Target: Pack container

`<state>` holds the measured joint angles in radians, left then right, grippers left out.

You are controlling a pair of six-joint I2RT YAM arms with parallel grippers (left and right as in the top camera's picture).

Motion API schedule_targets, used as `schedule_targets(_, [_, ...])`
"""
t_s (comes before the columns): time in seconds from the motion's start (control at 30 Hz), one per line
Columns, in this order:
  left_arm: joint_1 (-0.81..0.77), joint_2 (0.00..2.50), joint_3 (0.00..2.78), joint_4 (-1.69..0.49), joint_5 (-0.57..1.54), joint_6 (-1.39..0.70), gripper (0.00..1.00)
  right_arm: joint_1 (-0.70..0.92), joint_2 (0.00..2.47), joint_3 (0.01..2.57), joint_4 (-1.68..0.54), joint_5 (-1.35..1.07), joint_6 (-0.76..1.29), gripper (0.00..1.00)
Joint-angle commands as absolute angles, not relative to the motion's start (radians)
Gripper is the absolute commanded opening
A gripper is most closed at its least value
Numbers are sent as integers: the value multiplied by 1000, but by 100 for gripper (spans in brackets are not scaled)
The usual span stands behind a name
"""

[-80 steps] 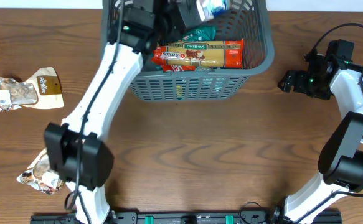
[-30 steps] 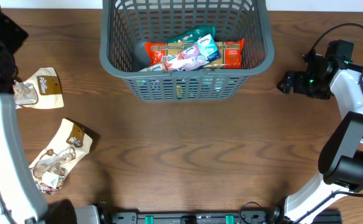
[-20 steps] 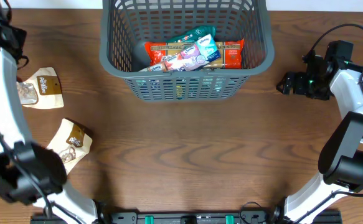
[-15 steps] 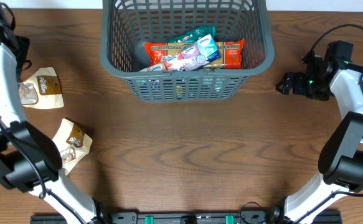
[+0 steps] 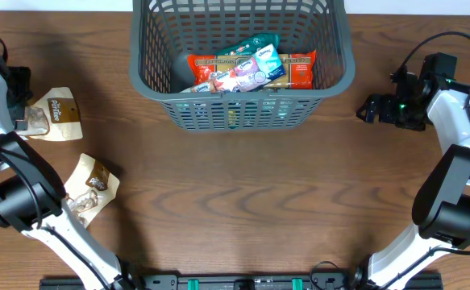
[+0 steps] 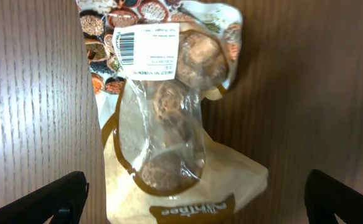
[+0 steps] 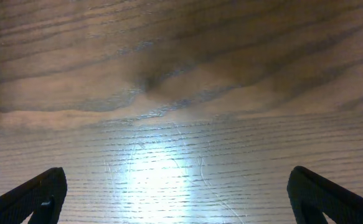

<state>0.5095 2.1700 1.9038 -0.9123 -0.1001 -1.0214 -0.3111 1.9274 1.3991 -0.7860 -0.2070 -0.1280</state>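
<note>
Next, my left gripper lowers its wide-apart fingers around the beige packet's clear window (image 5: 35,122) (image 6: 169,118) below it, because the packet's bulging contents fit between them.
The container (image 5: 243,109), a dark grey slotted basket, stands at the back centre of the table and holds a red pasta packet (image 5: 295,71), a tissue pack (image 5: 267,60) and other packets. My left gripper (image 5: 18,87) is at the far left, open above a beige snack packet (image 5: 56,113). In the left wrist view that packet (image 6: 169,124), with a clear window and a white label, lies between and below the wide-apart fingertips (image 6: 63,198) of the left gripper (image 6: 197,205), untouched. My right gripper (image 5: 372,107) (image 7: 181,196) is open over bare wood to the right of the container.
A second beige snack packet (image 5: 88,192) lies at the front left, by the base of the left arm. The wooden table (image 5: 243,209) stretches in front of the basket. The right arm's cable loops at the back right.
The left arm has swung away from the basket to the far left and come over the beige packet, and its gripper has opened. The right arm has not moved.
</note>
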Motion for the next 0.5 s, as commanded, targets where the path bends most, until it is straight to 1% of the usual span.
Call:
schedule_targets(0.0, [521, 2217, 1902, -903, -69, -1031, 98, -299, 1938, 1394, -793, -218, -101, 99])
schedule_targets(0.47, [533, 2362, 1902, -843, -44, -1031, 99, -297, 1938, 1394, -820, -218, -79, 99])
